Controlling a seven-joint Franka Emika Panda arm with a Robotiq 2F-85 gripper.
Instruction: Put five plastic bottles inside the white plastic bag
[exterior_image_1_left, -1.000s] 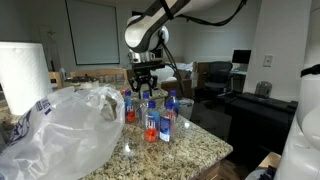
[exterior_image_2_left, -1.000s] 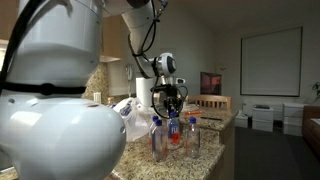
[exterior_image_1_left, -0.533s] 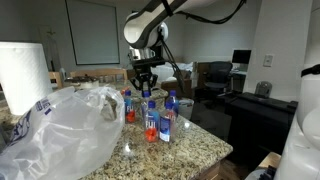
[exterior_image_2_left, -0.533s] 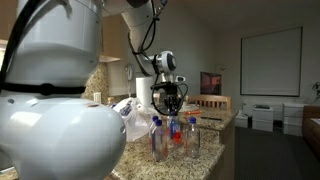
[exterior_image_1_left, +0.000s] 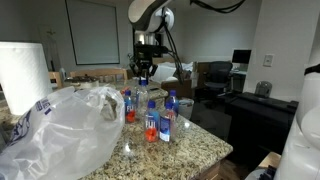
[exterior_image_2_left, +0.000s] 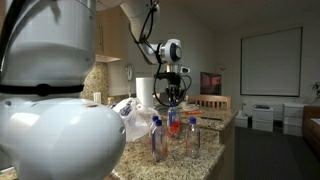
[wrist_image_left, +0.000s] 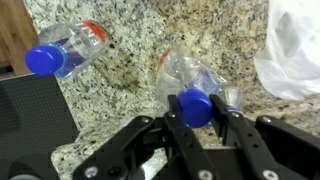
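Observation:
Next, my gripper lifts the bottle it holds across over the white plastic bag (exterior_image_1_left: 76, 128) (wrist_image_left: 289, 51), then lowers the bottle there.
In the wrist view my gripper (wrist_image_left: 196, 108) is shut on the blue cap of a clear plastic bottle (wrist_image_left: 196, 78), which hangs below it over the granite counter. A second bottle (wrist_image_left: 66, 53) stands off to the left. In both exterior views the gripper (exterior_image_1_left: 143, 75) (exterior_image_2_left: 174, 100) is raised above the group of blue-capped bottles (exterior_image_1_left: 158, 118) (exterior_image_2_left: 157, 138), some with red-orange print on their labels. The crinkly white plastic bag (exterior_image_1_left: 62, 125) (exterior_image_2_left: 128, 112) lies on the counter beside them, and its edge (wrist_image_left: 296, 48) shows in the wrist view.
A white paper towel roll (exterior_image_1_left: 22, 72) stands by the bag. The speckled granite counter (exterior_image_1_left: 195, 152) ends to the right of the bottles. Desks, monitors and a chair (exterior_image_1_left: 212, 82) fill the room behind.
The gripper has shut on the bottle's cap and risen, lifting that bottle up out of the group. The other bottles and the bag have stayed put.

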